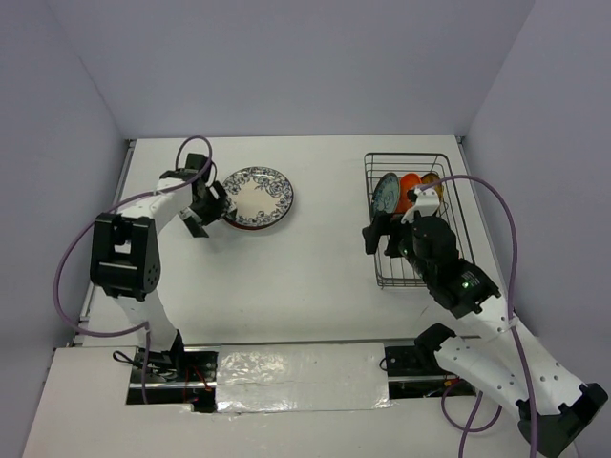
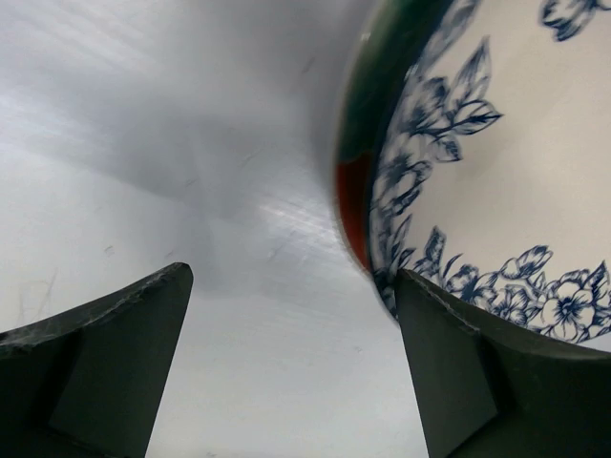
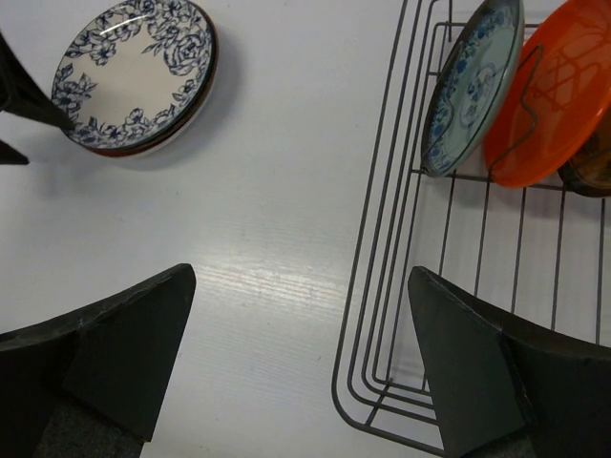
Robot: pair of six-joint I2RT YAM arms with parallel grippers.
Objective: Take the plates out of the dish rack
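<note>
The teal plate stands at the end of the row. I will next move my right gripper outward over the rack and lower its open fingers on both sides of the teal plate's upper rim.
A stack of plates lies flat on the table at the back left. Its top plate is white with a blue floral rim, over a teal-and-red rim. My left gripper is open beside the stack's left edge; in its wrist view one finger is next to the rim and only bare table lies between the fingers. The dish rack stands at the right with a teal plate and an orange plate upright in it. My right gripper hangs open over the rack's near left corner.
A darker dish behind the orange plate is cut off by the picture's edge. The rack's near half holds no plates. Grey walls close in the white table on three sides. A purple cable loops over the right arm.
</note>
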